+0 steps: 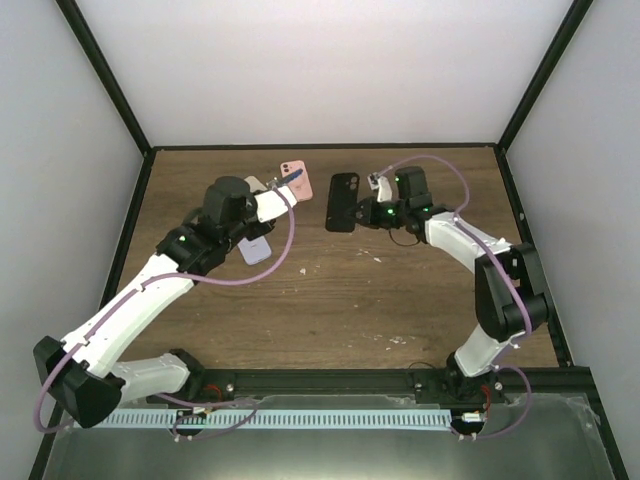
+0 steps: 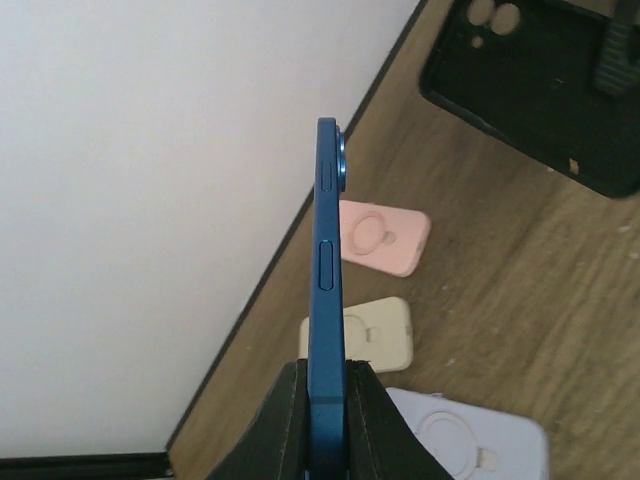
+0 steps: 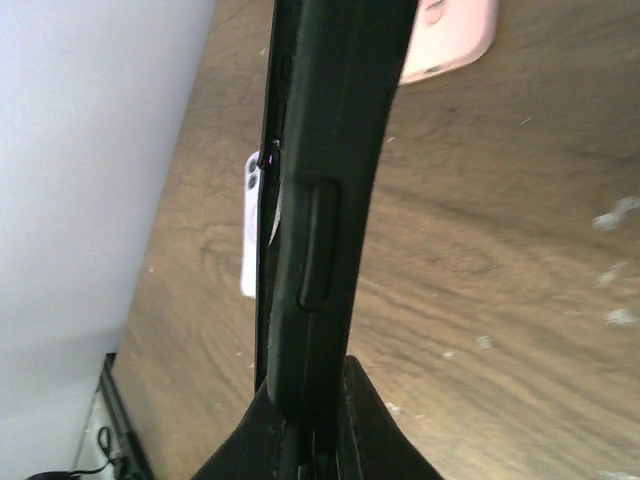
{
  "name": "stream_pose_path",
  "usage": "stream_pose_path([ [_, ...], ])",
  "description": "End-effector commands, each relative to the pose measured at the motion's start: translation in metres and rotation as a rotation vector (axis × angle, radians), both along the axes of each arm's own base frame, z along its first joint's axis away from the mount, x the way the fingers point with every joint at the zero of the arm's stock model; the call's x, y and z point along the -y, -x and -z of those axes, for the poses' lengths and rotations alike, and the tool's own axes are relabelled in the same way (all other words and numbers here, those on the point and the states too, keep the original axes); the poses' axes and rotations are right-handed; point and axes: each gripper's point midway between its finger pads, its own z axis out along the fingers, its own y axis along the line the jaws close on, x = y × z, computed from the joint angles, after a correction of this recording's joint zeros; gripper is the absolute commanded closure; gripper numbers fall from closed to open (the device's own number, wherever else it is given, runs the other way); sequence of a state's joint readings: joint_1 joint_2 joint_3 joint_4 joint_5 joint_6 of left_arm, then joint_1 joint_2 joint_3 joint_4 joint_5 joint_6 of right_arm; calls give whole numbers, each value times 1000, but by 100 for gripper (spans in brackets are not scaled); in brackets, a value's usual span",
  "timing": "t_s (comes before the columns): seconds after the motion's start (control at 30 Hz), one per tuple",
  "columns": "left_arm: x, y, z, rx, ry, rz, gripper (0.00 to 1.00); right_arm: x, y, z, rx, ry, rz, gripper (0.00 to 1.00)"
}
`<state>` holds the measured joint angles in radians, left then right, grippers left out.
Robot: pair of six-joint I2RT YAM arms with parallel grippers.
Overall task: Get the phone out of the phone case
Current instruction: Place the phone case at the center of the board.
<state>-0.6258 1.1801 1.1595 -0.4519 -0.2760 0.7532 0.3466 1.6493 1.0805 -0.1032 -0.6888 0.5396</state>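
The right gripper will next move outward and to the right in the top view, then lower the case onto empty wood, since the phone [image 1: 293, 176] is out of the case [image 1: 343, 200].
The blue phone [image 2: 328, 280] stands edge-on, out of any case, with my left gripper [image 2: 328, 372] shut on its lower end. From above, the phone [image 1: 293, 176] shows as a thin blue sliver over the back left of the table. The empty black phone case [image 1: 343, 200] hangs just right of it, camera cutout toward the back wall. My right gripper [image 1: 369, 209] is shut on the case's right edge. In the right wrist view the phone case [image 3: 325, 200] runs edge-on up from the shut jaws of the right gripper [image 3: 318, 400]. Phone and case are apart.
A pink case [image 1: 301, 186] lies on the wooden table below the phone. A cream case [image 2: 365, 335] lies next to it and a lavender case [image 1: 255, 250] nearer the front. The black frame rail and white walls close the back and sides.
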Motion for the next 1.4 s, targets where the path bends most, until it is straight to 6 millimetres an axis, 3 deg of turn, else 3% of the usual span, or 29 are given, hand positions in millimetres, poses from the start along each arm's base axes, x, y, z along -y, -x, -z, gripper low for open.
stream_pose_path([
  [0.0, 8, 13, -8, -51, 121, 41, 100, 32, -16, 0, 158, 93, -65, 99],
  [0.27, 14, 15, 3, -107, 153, 50, 100, 88, -57, 27, 145, 162, -83, 99],
  [0.5, 17, 13, 0, -118, 162, 53, 100, 121, -105, 54, 123, 224, -32, 99],
  [0.73, 19, 13, 2, -126, 165, 58, 100, 141, -136, 78, 100, 236, -15, 99],
  [1.13, 19, 13, 3, -126, 164, 59, 100, 155, -147, 117, 37, 293, -40, 99],
  [1.37, 20, 13, 6, -133, 163, 59, 100, 175, -165, 129, 61, 415, 31, 79],
])
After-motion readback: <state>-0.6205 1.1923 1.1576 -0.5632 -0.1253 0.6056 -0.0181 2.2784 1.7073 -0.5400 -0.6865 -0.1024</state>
